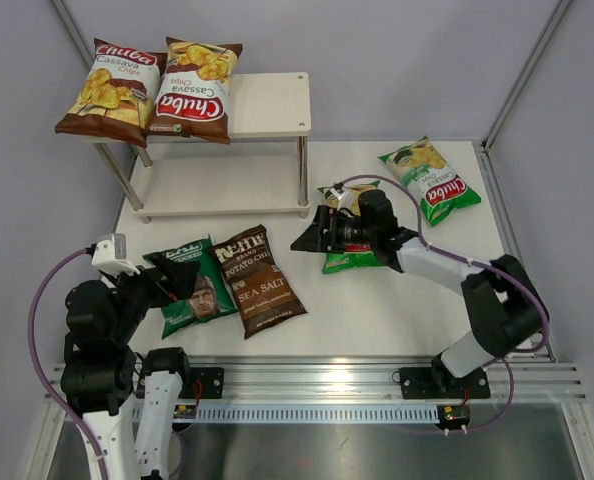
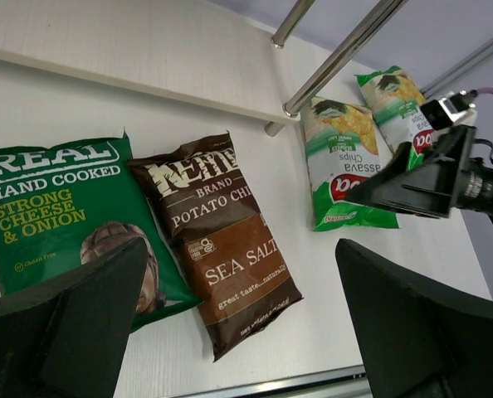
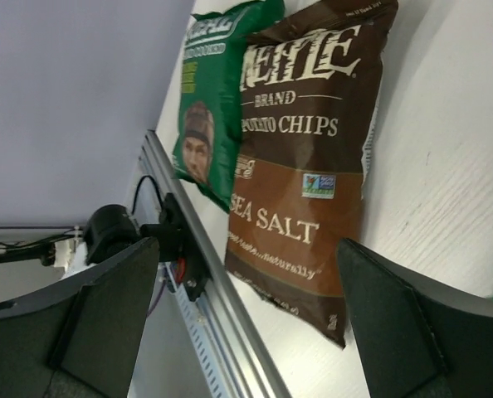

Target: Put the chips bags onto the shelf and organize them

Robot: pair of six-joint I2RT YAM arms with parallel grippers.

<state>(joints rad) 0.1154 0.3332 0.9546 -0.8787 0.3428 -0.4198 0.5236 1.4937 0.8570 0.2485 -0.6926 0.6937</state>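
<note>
The robot's right gripper will next go down and to the left in the top view onto the Kettle bag's free edge (image 1: pixel 276 263) (image 3: pixel 363 166), since the dark green bag crowds the Kettle bag's other edge.
Two brown Chuba Cassava bags (image 1: pixel 110 92) (image 1: pixel 195 92) lie on the left of the shelf's top board (image 1: pixel 272 103). On the table lie a dark green bag with a face (image 1: pixel 199 290) (image 2: pixel 56 207), a Kettle Sea Salt bag (image 1: pixel 260 280) (image 2: pixel 222 240) (image 3: pixel 305 157), and two green Chuba bags (image 1: pixel 432 180) (image 1: pixel 349 258). My left gripper (image 1: pixel 180 272) (image 2: pixel 240 245) is open and empty above the dark green bag. My right gripper (image 1: pixel 309 237) (image 3: pixel 248 245) is open and empty, pointing left, just left of the nearer green Chuba bag and partly covering it.
The shelf's lower board (image 1: pixel 217 185) holds nothing. The right third of the top board is bare. Thin metal legs (image 1: pixel 302 170) stand at the shelf's corners. A metal rail (image 1: pixel 327 375) runs along the table's near edge. Grey walls close the left, back and right.
</note>
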